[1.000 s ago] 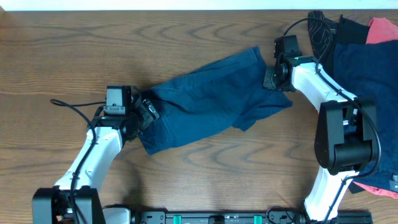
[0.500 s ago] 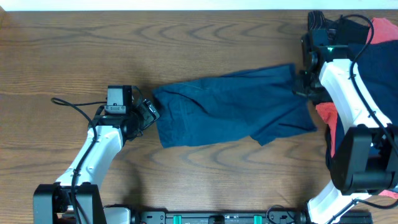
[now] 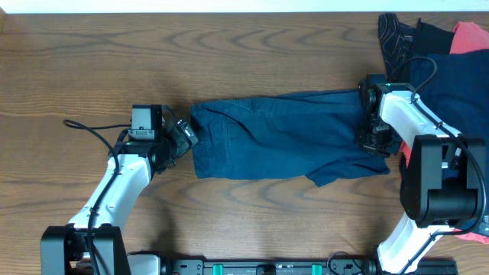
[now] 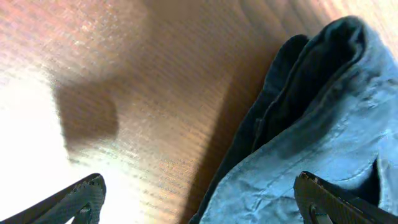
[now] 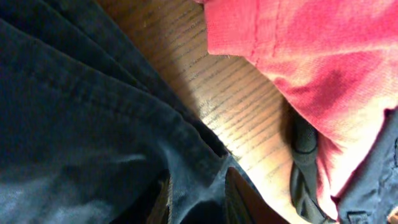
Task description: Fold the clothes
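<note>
The left gripper should move toward the right in the overhead view, onto the shorts' end [image 3: 207,140] [image 4: 268,177] beside it, and close, since one of its fingertips is over bare wood.
Dark navy shorts [image 3: 283,137] lie stretched out flat across the middle of the table, running left to right. My left gripper [image 3: 186,137] stands wide open at their left end. In the left wrist view the left gripper [image 4: 202,202] straddles the cloth's edge, one finger over the shorts [image 4: 323,124], the other over bare wood. My right gripper [image 3: 374,139] sits on the shorts' right end. In the right wrist view the right gripper [image 5: 198,199] has a ridge of the navy cloth [image 5: 81,112] pinched between its fingers.
A pile of clothes fills the right edge: a black garment with pale lines [image 3: 393,38], a navy one [image 3: 451,84] and coral-red cloth [image 3: 470,34]. Coral-red fabric [image 5: 298,56] lies close beside my right gripper. A dark rail [image 3: 267,267] runs along the front edge.
The right arm dragged the shorts' right end rightward, then toward the front, so the slanted, bunched shorts now lie straight and flat. The left jaws have widened; that arm stayed put.
</note>
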{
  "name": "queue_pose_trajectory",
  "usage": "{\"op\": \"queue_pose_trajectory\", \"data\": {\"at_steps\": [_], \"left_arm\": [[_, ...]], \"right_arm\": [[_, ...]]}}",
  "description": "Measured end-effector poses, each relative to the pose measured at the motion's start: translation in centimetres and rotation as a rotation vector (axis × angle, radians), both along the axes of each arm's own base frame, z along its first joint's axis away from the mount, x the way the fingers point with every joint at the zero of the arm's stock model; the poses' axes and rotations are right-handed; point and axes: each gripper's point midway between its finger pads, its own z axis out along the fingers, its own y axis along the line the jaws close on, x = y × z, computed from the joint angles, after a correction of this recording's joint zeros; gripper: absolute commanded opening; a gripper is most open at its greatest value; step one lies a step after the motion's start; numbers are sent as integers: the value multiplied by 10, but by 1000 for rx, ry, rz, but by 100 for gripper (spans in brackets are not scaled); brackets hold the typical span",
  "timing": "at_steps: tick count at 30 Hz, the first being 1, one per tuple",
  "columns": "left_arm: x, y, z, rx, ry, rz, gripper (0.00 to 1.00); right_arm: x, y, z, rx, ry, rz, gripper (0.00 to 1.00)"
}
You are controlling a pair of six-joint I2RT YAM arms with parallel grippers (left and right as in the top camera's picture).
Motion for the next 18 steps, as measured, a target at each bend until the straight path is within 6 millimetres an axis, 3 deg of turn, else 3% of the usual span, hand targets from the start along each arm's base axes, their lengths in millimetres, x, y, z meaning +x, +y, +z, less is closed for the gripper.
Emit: {"op": "queue_pose_trajectory", "data": {"at_steps": [5,11,15,17,18], "left_arm": [[17,-16,3,-52,-69,-62,98],[18,-51,-21,-111,-36,-170,98],[28,-80,-21,-170,-87,-256,98],[31,-93,-20,-189,-103,-291,71],[29,-99,-22,-194,-99,-307,50]], "right_arm": [[15,0,14,1,-44,0,36],[54,1,65,6,-240,-3,50],[69,5,93,26,-351,19,50],[76,13,99,77,-390,58,49],[80,19,100,108,-400,82,49]]}}
